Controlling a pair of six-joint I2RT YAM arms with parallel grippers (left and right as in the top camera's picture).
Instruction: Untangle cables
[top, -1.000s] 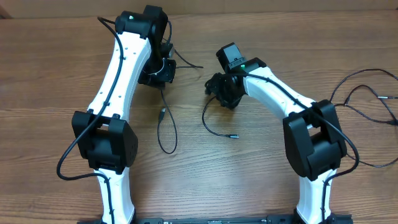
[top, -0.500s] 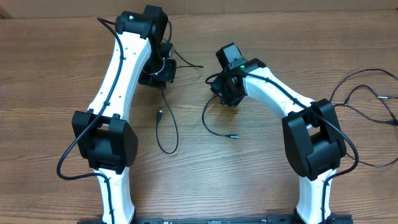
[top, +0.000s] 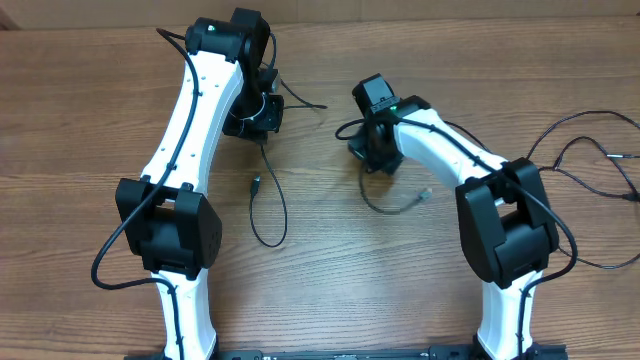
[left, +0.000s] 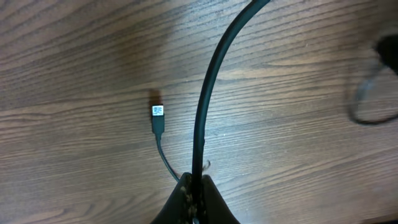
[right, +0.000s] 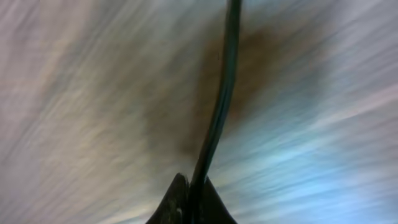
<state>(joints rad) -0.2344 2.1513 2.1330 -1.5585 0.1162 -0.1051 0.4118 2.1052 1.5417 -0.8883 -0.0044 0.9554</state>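
The cable in my left gripper goes to the right in the overhead view next for release there, because bare tabletop lies that way.
Two thin black cables lie on the wooden table. My left gripper (top: 262, 118) is shut on one cable (top: 275, 205), which hangs down, loops and ends in a small plug (top: 255, 183). In the left wrist view this cable (left: 208, 81) runs up from the closed jaws of the left gripper (left: 195, 193), with the plug (left: 158, 117) lying flat to the left. My right gripper (top: 372, 152) is shut on the other cable (top: 385, 209), whose plug end (top: 425, 195) points right. The right wrist view is blurred, but its cable (right: 221, 99) shows pinched in the right gripper (right: 194, 190).
More thin black cords (top: 585, 150) with silvery ends (top: 627, 157) lie at the table's right edge, beside the right arm's base (top: 505, 230). A short cord end (top: 305, 104) sticks out between the two grippers. The left arm's base (top: 228, 355) stands at the front left.
My right gripper has shut on its cable and shifted slightly right. That cable's loose plug end swung right and upward. The left gripper and its cable have not moved.
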